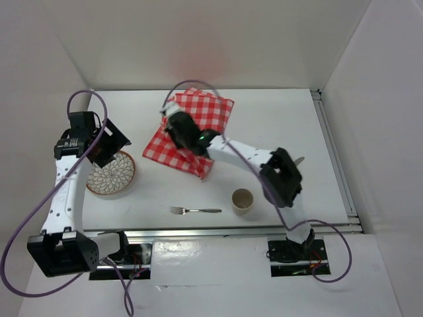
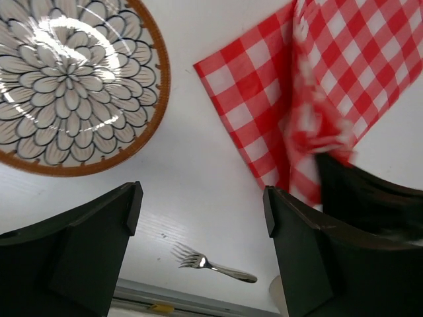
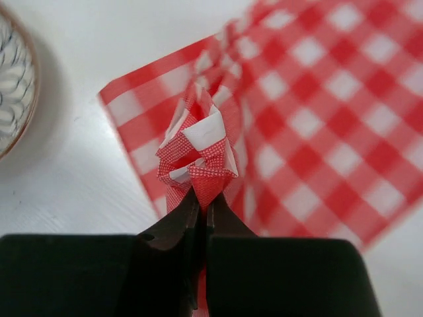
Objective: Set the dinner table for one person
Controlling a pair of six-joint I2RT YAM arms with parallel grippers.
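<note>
I should move my left gripper to the right in the top view and down onto the cloth's corner by the plate, since the cloth lies bunched.
The white dinner table (image 1: pixel 277 125) carries a red-and-white checked cloth (image 1: pixel 211 109) at the back middle. My right gripper (image 1: pixel 173 122) is shut on a bunched fold of that cloth (image 3: pixel 201 155) and lifts it off the table. A patterned plate (image 1: pixel 111 173) with a brown rim lies at the left. My left gripper (image 1: pixel 106 142) is open and empty above the plate's far edge. A fork (image 1: pixel 195 211) and a paper cup (image 1: pixel 242 200) sit near the front edge. The left wrist view shows the plate (image 2: pixel 73 79), the cloth (image 2: pixel 264 112) and the fork (image 2: pixel 211 264).
A metal rail (image 1: pixel 337 158) runs along the table's right side and another along the front edge (image 1: pixel 231 231). White walls enclose the back and sides. Purple cables loop over both arms.
</note>
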